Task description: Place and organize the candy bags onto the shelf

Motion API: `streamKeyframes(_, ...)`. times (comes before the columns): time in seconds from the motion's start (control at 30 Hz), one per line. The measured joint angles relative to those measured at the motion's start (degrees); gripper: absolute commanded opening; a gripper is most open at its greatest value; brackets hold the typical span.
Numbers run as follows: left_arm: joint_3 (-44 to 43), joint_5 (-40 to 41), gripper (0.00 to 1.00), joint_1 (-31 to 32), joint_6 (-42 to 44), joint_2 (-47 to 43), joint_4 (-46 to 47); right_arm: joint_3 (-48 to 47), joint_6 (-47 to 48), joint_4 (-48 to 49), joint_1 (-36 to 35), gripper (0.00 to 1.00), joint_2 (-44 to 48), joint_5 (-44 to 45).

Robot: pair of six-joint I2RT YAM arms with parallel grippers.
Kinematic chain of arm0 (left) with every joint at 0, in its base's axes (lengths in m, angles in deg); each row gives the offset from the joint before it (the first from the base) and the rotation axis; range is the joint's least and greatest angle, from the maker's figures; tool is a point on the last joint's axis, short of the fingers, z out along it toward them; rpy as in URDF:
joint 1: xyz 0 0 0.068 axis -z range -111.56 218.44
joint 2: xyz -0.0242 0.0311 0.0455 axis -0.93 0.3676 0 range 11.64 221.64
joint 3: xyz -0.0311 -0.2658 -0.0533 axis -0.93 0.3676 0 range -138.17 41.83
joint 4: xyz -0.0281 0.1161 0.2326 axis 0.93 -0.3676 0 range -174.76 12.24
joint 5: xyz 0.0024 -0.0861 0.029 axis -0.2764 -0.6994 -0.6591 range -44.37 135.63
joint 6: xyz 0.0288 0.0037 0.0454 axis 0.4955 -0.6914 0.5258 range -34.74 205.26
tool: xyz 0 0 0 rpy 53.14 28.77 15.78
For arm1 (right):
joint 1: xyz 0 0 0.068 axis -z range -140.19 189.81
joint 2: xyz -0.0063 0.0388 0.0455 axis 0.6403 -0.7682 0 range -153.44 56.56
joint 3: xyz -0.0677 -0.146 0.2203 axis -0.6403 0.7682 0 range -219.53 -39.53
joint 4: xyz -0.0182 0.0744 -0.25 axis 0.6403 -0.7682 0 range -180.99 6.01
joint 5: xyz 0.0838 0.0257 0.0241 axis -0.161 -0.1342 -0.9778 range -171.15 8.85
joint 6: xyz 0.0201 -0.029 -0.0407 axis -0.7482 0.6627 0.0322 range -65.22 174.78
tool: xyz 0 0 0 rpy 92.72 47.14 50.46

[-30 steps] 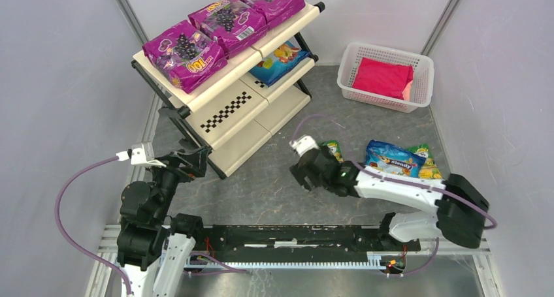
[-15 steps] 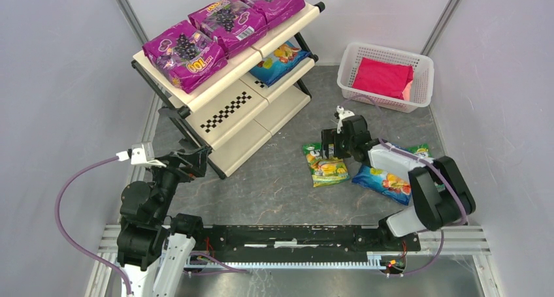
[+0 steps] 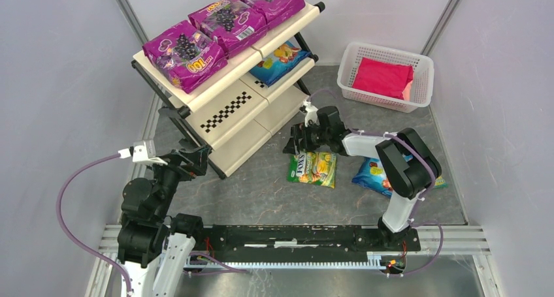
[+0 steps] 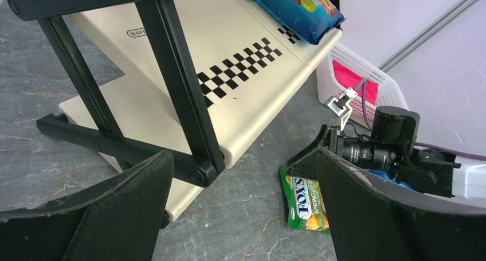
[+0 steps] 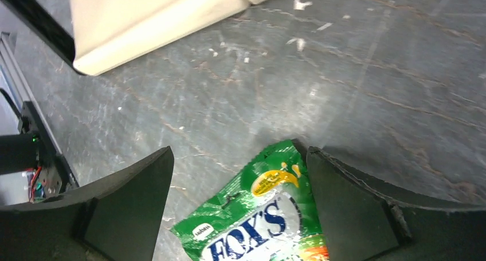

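My right gripper's fingers reach past the Fox's bag. They'll back up to its end by the second blue bag next, then close.
The shelf (image 3: 228,111) stands at the back left. Three magenta grape bags (image 3: 225,23) lie on its top tier and one blue bag (image 3: 281,59) on the middle tier. A green Fox's bag (image 3: 312,168) lies flat on the table in front of the shelf. My right gripper (image 3: 295,143) is open just above the bag's far end. In the right wrist view the bag (image 5: 269,221) lies between and below the open gripper (image 5: 239,158). A second blue bag (image 3: 374,177) lies partly under the right arm. My left gripper (image 3: 193,160) is open and empty by the shelf's near leg.
A white perforated basket (image 3: 418,62) at the back right holds a plain pink-red bundle (image 3: 383,77). The shelf's black frame (image 4: 177,83) and lowest panel (image 5: 155,14) are close to both grippers. A sliver of a green-yellow bag (image 3: 441,180) shows behind the right arm.
My right arm has shifted in front of the shelf and come down a little. The green bag has shifted left and turned; the blue bag on the table has shifted nearer. The left arm is still.
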Motion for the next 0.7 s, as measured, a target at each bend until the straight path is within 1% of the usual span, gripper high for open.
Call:
streamKeyframes(0.13,0.00,0.00,1.00,0.00,0.00,0.15,0.00,-1.49,2.82,-4.55,-1.33,0.96,1.86,1.53)
streamKeyframes(0.23,0.00,0.00,1.00,0.00,0.00,0.15,0.00,-0.74,5.77,-10.86,0.92,0.96,6.95,4.68)
streamKeyframes(0.37,0.00,0.00,1.00,0.00,0.00,0.15,0.00,6.23,7.37,-14.71,7.48,0.96,18.69,6.21)
streamKeyframes(0.47,0.00,0.00,1.00,0.00,0.00,0.15,0.00,13.90,7.10,-17.14,12.11,0.95,27.85,5.84)
streamKeyframes(0.57,0.00,0.00,1.00,0.00,0.00,0.09,0.00,20.48,5.90,-17.77,14.60,0.90,32.15,2.47)
streamKeyframes(0.63,0.00,0.00,1.00,0.00,0.00,-0.07,0.00,24.46,4.57,-17.99,16.79,0.89,33.00,0.11)
streamKeyframes(0.7,0.00,0.00,1.00,0.00,0.00,-0.22,0.02,26.51,3.43,-17.07,18.69,0.89,33.09,-2.05)
